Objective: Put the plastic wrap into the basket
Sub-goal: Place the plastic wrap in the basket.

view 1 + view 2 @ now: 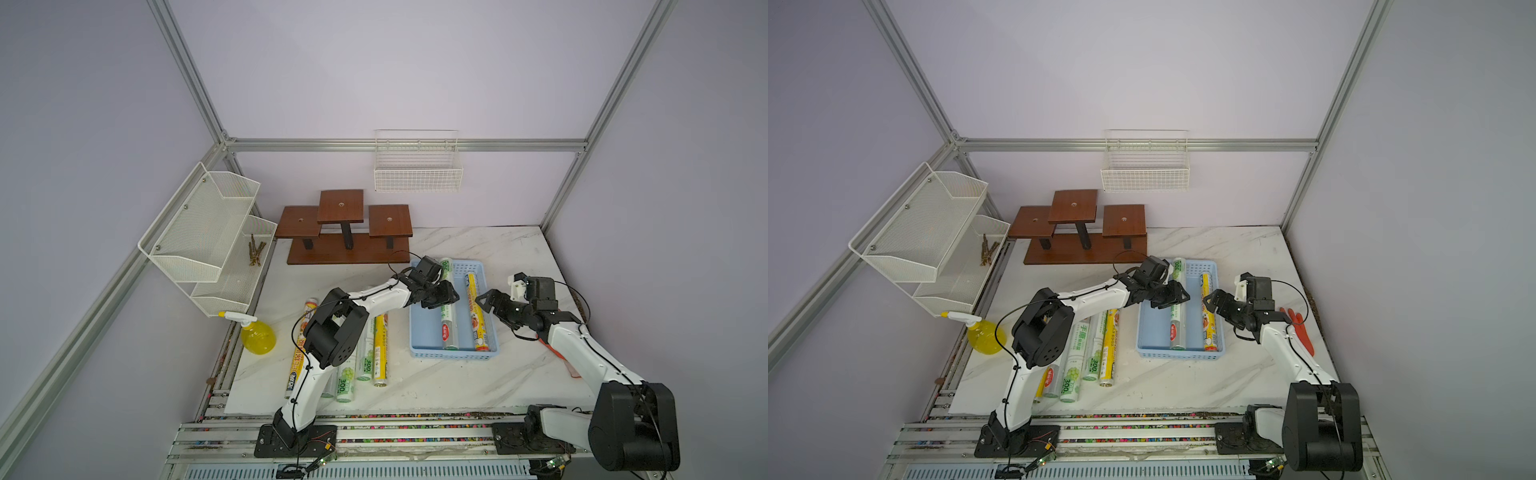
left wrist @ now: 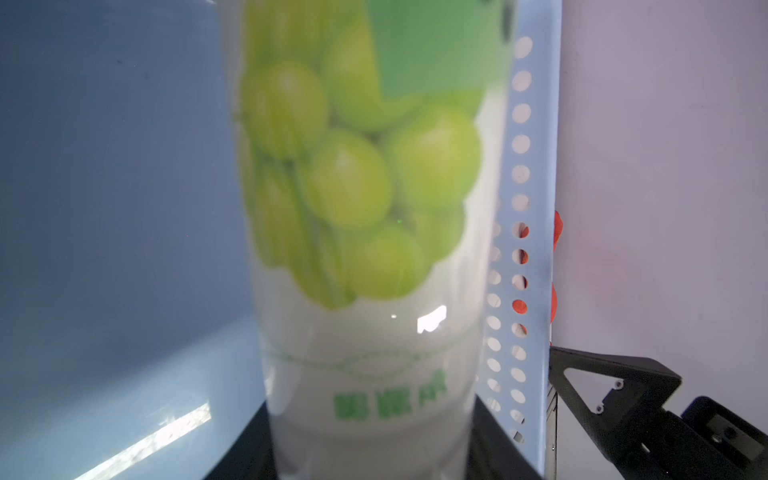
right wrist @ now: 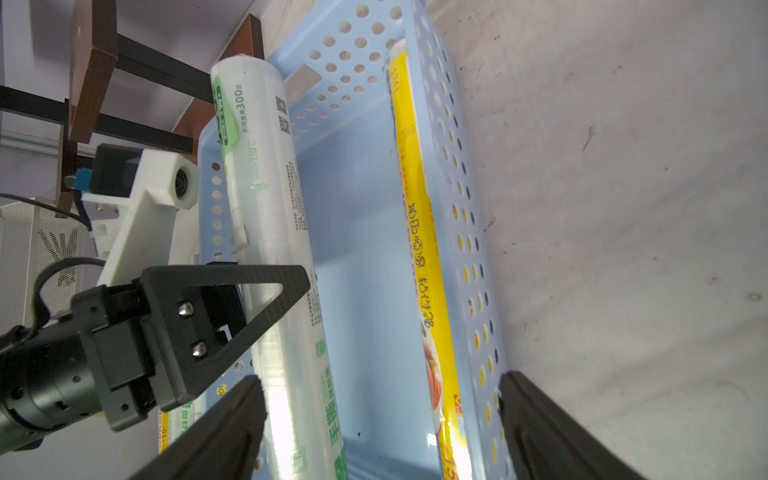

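Observation:
I should next move my left gripper down and toward the yellow roll point(image 1: 476, 316) to release the white-green roll beside it, where the basket's bottom is still empty.
The light blue basket point(image 1: 453, 354) point(image 1: 1179, 354) sits right of the table's middle. My left gripper point(image 1: 442, 297) point(image 1: 1173, 297) point(image 2: 370, 449) is over it, shut on a white-green plastic wrap roll point(image 1: 448, 320) point(image 1: 1177, 324) point(image 2: 365, 208) point(image 3: 274, 232). That roll's far end rests on the basket's far rim and its near end is down inside. A yellow roll point(image 1: 476, 316) point(image 1: 1208, 324) point(image 3: 419, 232) lies along the basket's right wall. My right gripper point(image 1: 488, 301) point(image 1: 1214, 301) point(image 3: 380, 380) is open at that wall, holding nothing. Several more rolls point(image 1: 380, 353) point(image 1: 1094, 353) lie on the table under the left arm.
A wooden tiered stand point(image 1: 349, 232) is behind the basket. A white wire basket point(image 1: 417, 170) hangs on the back wall and a white mesh rack point(image 1: 208, 237) on the left. A yellow spray bottle point(image 1: 257, 336) stands at the left edge. An orange-red item point(image 1: 1302, 328) lies far right.

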